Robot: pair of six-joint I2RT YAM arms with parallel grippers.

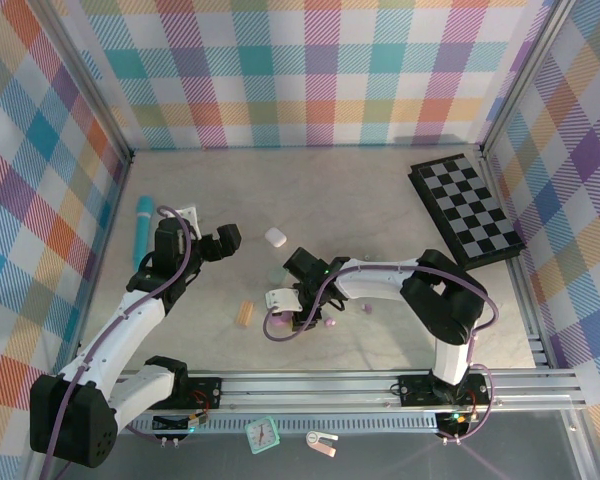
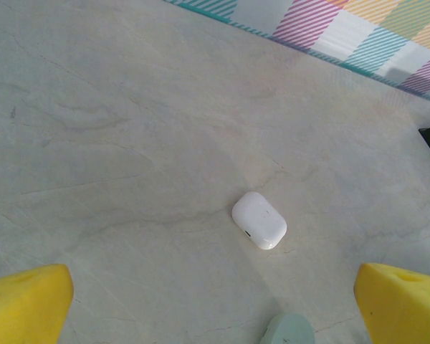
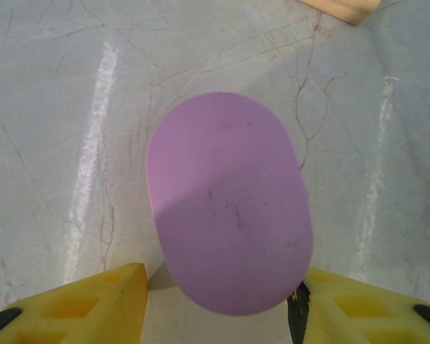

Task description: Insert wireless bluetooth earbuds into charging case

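My right gripper should next move further over the purple case (image 1: pixel 280 319) (image 3: pixel 229 208) toward the tan block, and after that it should close.
A closed purple charging case (image 3: pixel 229 208) lies on the marble table between the yellow fingers of my right gripper (image 3: pixel 222 287). Its right pad touches the case and a thin gap shows at the left finger (image 3: pixel 100 301), so the jaws stand open around it. In the top view this gripper (image 1: pixel 305 308) points down at mid-table. A tiny pale earbud (image 1: pixel 368 308) and a small purple one (image 1: pixel 330 323) lie beside it. My left gripper (image 2: pixel 215 315) hangs wide open and holds nothing, short of a closed white case (image 2: pixel 259 220) and a mint-green case (image 2: pixel 288 331).
A tan ribbed block (image 1: pixel 245 314) lies left of the right gripper. A teal cylinder (image 1: pixel 143 225) rests by the left wall and a checkerboard (image 1: pixel 467 210) at the back right. A small clock (image 1: pixel 263 433) sits off the table's front rail.
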